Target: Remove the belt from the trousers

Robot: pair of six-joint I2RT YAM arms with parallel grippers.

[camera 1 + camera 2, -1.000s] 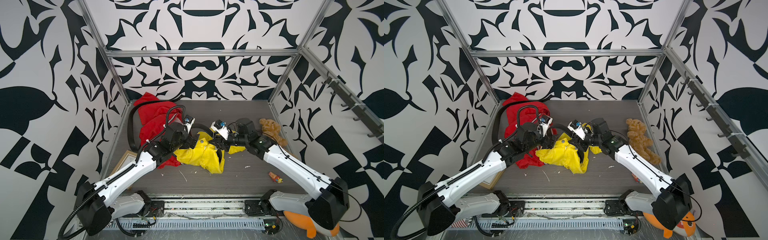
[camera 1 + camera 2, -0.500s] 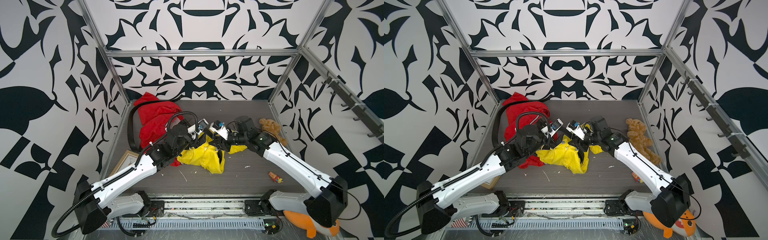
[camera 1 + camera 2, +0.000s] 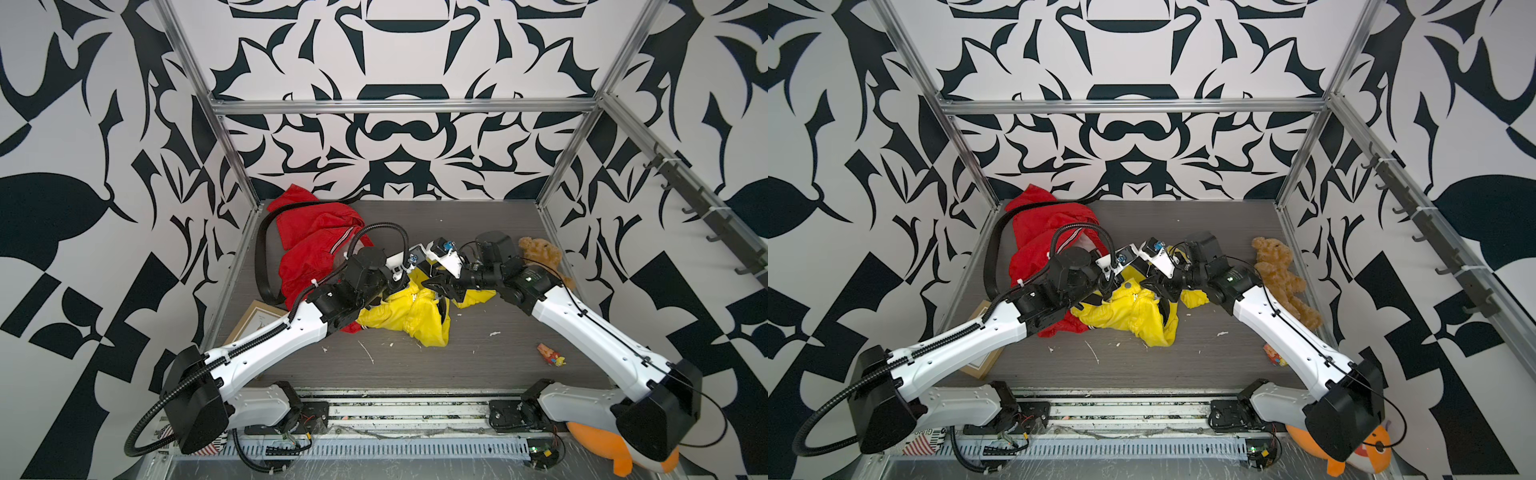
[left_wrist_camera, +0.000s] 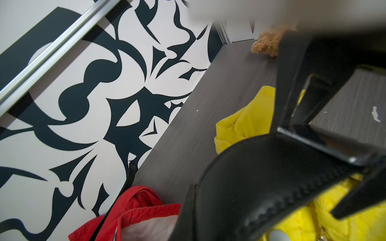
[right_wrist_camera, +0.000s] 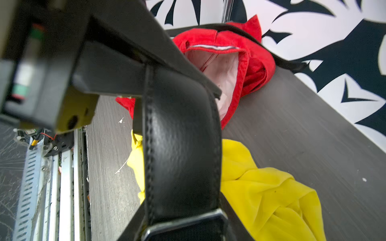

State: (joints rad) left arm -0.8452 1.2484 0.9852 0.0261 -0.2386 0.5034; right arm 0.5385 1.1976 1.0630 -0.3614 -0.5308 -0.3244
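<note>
My left gripper draws away from the right gripper next, over the red garment (image 3: pixel 332 240), and releases the belt (image 3: pixel 445 309), because its strap still runs into the yellow trousers.
Yellow trousers (image 3: pixel 407 316) (image 3: pixel 1125 311) lie crumpled mid-table. A black leather belt (image 5: pixel 181 146) (image 4: pixel 261 177) rises from them in an arch between my two grippers. The right gripper (image 3: pixel 436 284) (image 3: pixel 1156 286) is shut on the belt at its metal buckle (image 5: pixel 183 223). The left gripper (image 3: pixel 411 277) (image 3: pixel 1115 279) is shut on the belt a short way along, and one of its fingers (image 5: pixel 129 54) shows clamped on the strap. Both grippers hover close together just above the trousers' waist. A dark stretch of belt (image 3: pixel 445 309) curves down into the yellow cloth.
A red garment (image 3: pixel 316 249) lies back left with a black strap (image 3: pixel 261 257) looped round it by the left wall. A brown teddy bear (image 3: pixel 540 253) sits at the right wall. A picture frame (image 3: pixel 259 320) lies under the left arm, a small toy (image 3: pixel 550 356) front right.
The left gripper moved a little right over the trousers, closer to the right gripper. The right gripper has held its place and grip.
</note>
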